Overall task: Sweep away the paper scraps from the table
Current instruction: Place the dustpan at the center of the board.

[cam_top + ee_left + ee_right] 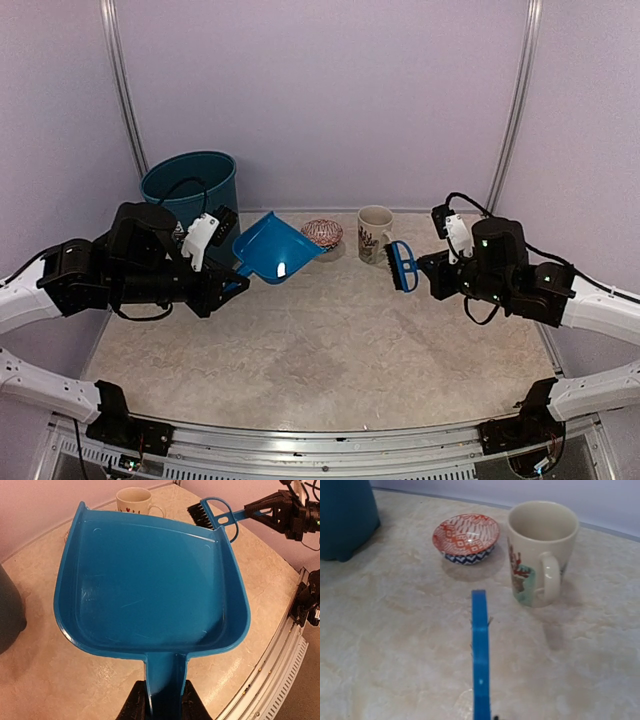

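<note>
The spot on the tabletop before the mug is below my left gripper, to its right in the top view, so my left gripper needs to lower toward it next and release the dustpan's handle.
My left gripper (228, 284) is shut on the handle of a blue plastic dustpan (275, 250), held up over the table (330, 340) at the left. In the left wrist view the dustpan (150, 580) fills the frame, its tray bare, with the handle clamped between my black fingers (136, 705). My right gripper (428, 270) is shut on the handle of a small blue brush (402, 265) with black bristles, held above the table right of the mug. The brush (480, 650) shows edge-on in the right wrist view. The paper scraps are out of view in every frame.
A teal bin (190, 185) stands at the back left. A red patterned bowl (321, 234) and a cream mug (374, 233) sit at the back middle, the mug close to the brush. The metal frame edge (330, 440) runs along the near side.
</note>
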### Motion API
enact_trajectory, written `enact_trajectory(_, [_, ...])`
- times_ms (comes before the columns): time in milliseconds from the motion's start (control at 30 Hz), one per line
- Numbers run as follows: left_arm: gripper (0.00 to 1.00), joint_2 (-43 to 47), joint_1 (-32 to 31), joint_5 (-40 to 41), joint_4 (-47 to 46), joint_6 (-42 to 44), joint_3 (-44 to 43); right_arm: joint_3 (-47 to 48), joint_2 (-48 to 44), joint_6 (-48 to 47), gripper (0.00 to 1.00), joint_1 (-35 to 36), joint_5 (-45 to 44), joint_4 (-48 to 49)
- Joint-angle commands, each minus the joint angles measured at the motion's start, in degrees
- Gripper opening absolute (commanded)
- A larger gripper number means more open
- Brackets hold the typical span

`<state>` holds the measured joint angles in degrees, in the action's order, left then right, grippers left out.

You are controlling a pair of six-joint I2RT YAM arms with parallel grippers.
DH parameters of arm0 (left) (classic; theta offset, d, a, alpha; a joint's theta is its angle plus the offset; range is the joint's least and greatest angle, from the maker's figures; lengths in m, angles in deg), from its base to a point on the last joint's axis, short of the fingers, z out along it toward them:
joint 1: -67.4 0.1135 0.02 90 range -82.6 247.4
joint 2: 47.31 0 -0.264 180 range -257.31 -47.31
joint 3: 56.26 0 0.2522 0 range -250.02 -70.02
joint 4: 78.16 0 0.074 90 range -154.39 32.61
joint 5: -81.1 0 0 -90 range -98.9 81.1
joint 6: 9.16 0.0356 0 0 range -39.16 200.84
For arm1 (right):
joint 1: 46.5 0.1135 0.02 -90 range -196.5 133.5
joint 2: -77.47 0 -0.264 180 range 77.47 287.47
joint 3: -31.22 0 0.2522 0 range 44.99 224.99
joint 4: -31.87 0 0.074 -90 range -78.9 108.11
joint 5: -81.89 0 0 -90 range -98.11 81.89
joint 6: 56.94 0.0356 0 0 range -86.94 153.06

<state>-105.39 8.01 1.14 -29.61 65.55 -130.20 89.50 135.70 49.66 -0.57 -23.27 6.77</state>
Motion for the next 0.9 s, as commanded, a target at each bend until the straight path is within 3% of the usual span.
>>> enact_trajectory(0, [0.0, -4.2, -1.1, -1.0, -8.3, -2.7, 4.1, -0.1, -2.7, 1.1, 0.0, -1.2, -1.2, -2.7])
enact_trajectory(233, [0.0, -13.3, -1.9, -6.5, -17.5, -5.1, 7.4, -0.8, -4.9, 2.4, 0.0, -2.1, -2.4, -4.8])
enact_trajectory(400, [0.0, -22.0, -2.7, -5.9, -22.8, -7.2, 7.4, -1.7, -4.5, 3.5, 0.0, -2.2, -1.4, -4.5])
enact_trajectory(867, [0.0, -41.9, -3.8, -5.8, -33.8, -9.7, 0.7, -2.3, -5.5, 4.1, 0.0, -2.3, -0.9, -6.0])
